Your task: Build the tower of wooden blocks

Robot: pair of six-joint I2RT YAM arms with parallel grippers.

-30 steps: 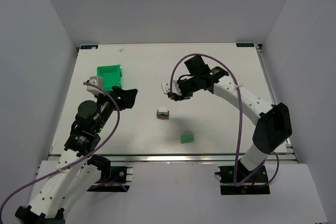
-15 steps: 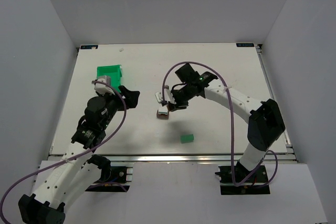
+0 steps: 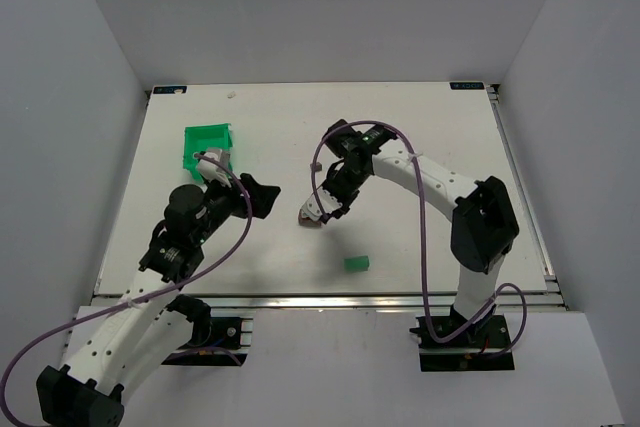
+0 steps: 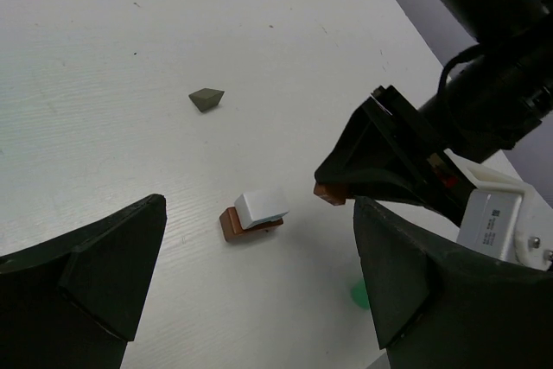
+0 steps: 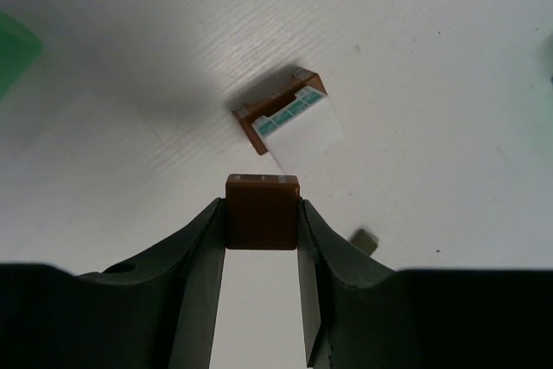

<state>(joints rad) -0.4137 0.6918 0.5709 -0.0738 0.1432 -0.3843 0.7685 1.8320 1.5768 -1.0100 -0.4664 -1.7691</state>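
Observation:
The bare whitish block is below and to the left in the top view. My right gripper should move over it next, lower the brown block and let go.
The wood block tower is a brown base block with a whitish block on top, at mid-table. It also shows in the left wrist view and the right wrist view. My right gripper is shut on a brown block and holds it just beside and above the tower; it also shows in the top view. My left gripper is open and empty, a little left of the tower. A loose green block lies nearer the front edge.
A green plastic bin stands at the back left. A small olive wedge lies on the table beyond the tower. The green block shows at the right wrist view's left edge.
My right gripper has moved left and toward the front with the brown block, from behind the tower to right beside it. My left gripper has moved right, closer to the tower.

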